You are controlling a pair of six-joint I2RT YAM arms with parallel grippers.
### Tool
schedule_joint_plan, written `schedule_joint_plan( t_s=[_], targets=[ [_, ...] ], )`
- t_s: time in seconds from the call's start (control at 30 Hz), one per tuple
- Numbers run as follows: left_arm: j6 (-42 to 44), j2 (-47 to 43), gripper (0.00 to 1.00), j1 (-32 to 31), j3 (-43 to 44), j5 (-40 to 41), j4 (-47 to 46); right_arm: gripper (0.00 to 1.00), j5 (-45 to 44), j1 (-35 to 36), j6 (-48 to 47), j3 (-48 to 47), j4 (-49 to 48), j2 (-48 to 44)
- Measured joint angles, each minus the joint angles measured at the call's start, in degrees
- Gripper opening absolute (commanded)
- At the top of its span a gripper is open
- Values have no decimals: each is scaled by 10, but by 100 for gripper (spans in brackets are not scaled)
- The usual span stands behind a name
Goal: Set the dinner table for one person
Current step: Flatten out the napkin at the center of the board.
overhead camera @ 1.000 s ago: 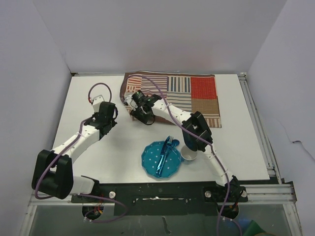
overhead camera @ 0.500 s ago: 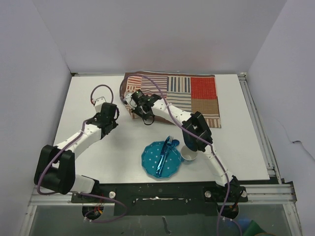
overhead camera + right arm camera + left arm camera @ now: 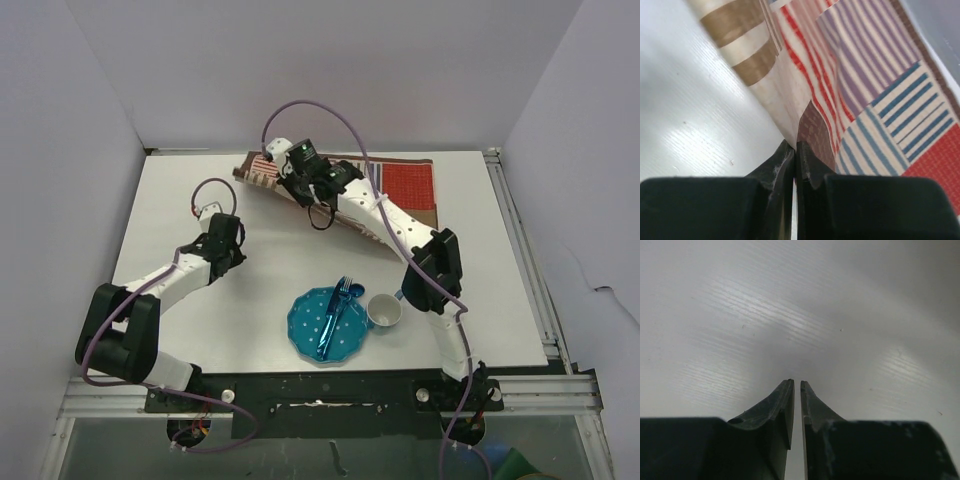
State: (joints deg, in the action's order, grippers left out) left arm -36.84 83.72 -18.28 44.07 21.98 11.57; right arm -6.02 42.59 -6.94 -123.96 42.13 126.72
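Note:
My right gripper draws the mat back toward the plate next, then releases the mat's near edge.
The striped patchwork cloth mat point(image 3: 410, 185) lies at the back of the white dinner table point(image 3: 180, 190). Its left part is lifted and folded back. My right gripper point(image 3: 272, 170) is shut on the mat's near edge, in from the corner. In the right wrist view the gripper point(image 3: 796, 144) pinches the fold of the mat point(image 3: 880, 100), whose pale underside shows above the table. My left gripper point(image 3: 232, 226) hovers low over the bare table left of centre. In the left wrist view the gripper point(image 3: 795, 382) has its fingers almost together with nothing between them.
A blue dotted plate point(image 3: 328, 322) with blue cutlery point(image 3: 340, 300) on it sits near the front edge. A white cup point(image 3: 384, 311) stands just to its right. Aluminium rails point(image 3: 525, 250) run along the table's right side. White walls enclose the back and sides.
My right gripper has shut on the mat's near edge, toward its left part, and carried it up and toward the back, folding the cloth. The left arm has drawn back slightly.

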Motion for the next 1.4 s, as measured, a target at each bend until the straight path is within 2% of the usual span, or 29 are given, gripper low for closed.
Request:
schedule_joint_plan(
  t_s=[0.2, 0.4, 0.43, 0.53, 0.6, 0.7, 0.9, 1.03, 1.23, 1.4],
  targets=[
    [-3, 5, 12, -6, -4, -31, -32, 0, 3, -1, 14, 7, -4, -50],
    [-5, 6, 12, -16, -4, -36, -42, 0, 20, -2, 19, 80, -23, -71],
    [-5, 6, 11, -17, -4, -36, -42, 4, 22, -2, 20, 92, -26, -71],
    [-5, 5, 11, -17, -4, -35, -40, 35, 31, -1, 25, 115, -23, -70],
    [-5, 2, 11, -18, -3, -30, -33, 51, 36, 0, 28, 115, -19, -70],
    [-5, -10, 11, -18, 1, -23, -14, 60, 42, 0, 29, 115, -20, -70],
    [-5, -72, 11, -23, 49, 5, 60, 64, 70, -5, 28, 119, -25, -70],
    [0, -125, 11, -28, 115, 20, 105, 66, 99, -12, 29, 137, -36, -71],
    [7, -180, 11, -30, 167, 37, 126, 69, 184, -14, 23, 148, -39, -71],
    [11, -174, 11, -30, 168, 40, 141, 69, 272, -13, 5, 148, -30, -72]
  ],
)
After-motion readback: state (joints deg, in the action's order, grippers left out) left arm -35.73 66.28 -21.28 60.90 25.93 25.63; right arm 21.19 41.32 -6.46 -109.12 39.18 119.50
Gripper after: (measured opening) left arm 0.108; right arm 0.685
